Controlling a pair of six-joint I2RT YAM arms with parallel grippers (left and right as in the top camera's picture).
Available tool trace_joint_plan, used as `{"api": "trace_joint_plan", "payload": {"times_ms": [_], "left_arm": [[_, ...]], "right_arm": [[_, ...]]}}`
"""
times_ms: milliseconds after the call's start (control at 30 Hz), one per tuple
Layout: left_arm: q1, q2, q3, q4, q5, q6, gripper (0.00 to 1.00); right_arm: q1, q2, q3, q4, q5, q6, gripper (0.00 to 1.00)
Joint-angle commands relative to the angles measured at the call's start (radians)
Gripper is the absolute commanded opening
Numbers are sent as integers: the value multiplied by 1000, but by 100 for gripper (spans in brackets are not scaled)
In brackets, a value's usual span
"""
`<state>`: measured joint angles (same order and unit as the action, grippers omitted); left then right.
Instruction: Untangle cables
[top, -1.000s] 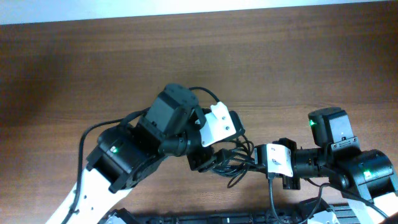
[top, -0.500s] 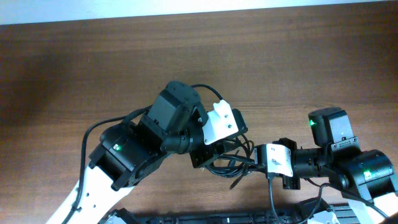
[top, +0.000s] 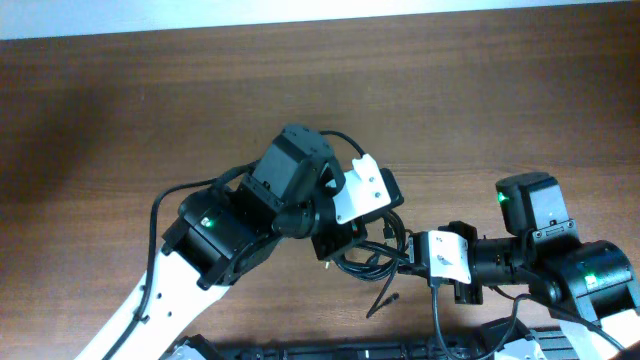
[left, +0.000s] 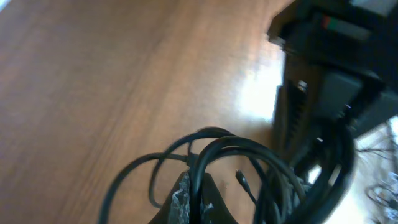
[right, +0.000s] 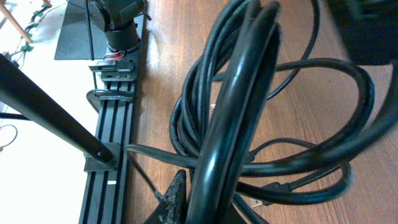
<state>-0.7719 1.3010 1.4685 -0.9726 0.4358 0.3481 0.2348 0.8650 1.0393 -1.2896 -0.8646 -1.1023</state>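
Note:
I will turn my left gripper and pull it to the left in the overhead view, over bare wood, and release the strand (left: 200, 167) there, because it curves into the bunch.
The cables (top: 368, 262) are a tangle of thin black loops on the wooden table between my two grippers. My left gripper (top: 335, 248) comes in from the left and is shut on one strand. In the left wrist view that strand (left: 200, 167) runs up between the fingertips (left: 181, 198), and a small plug end (left: 240, 178) lies beside it. My right gripper (top: 408, 258) reaches in from the right, shut on a strand of the loops (right: 242, 87). One loose cable end (top: 383, 300) trails toward the table's front edge.
A black rail (right: 115, 124) with a stand runs along the table's near edge behind the right arm. The right arm's dark body (left: 329, 50) stands close to the cables in the left wrist view. Bare wood (top: 200, 90) stretches to the left and back.
My left gripper has shut on a cable strand and shifted slightly up and right. The loops drew in toward it, leaving one cable end trailing. The right gripper has held still.

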Motion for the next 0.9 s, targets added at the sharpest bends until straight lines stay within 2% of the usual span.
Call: {"api": "trace_joint_plan", "payload": {"times_ms": [0,200,233,300,467,533,633,733,800,867], "left_arm": [[3,3,13,87,-267,-176,0],[3,3,13,232,-728,-570,0],[3,3,13,232,-849,-704,0],[3,3,13,231,-982,-890,0],[3,3,13,227,-1053,-1249,0],[3,-10,13,192,-1152,-1522,0],[3,-32,13,185,-1225,-1714,0],[3,-40,13,185,-1226,-1996,0],[3,-40,13,187,-1230,-2121,0],[3,-40,13,187,-1270,-2168,0]], "right_arm": [[9,-5,3,3,-50,-8,4],[9,-5,3,7,-46,-8,4],[9,-5,3,7,-46,-8,4],[9,-5,3,7,-46,-8,4],[9,-5,3,7,-40,11,4],[9,-5,3,7,-40,11,4],[9,-5,3,7,-40,11,4],[9,-5,3,11,-40,23,4],[9,-5,3,14,-40,45,4],[9,-5,3,20,-40,72,4]]}}
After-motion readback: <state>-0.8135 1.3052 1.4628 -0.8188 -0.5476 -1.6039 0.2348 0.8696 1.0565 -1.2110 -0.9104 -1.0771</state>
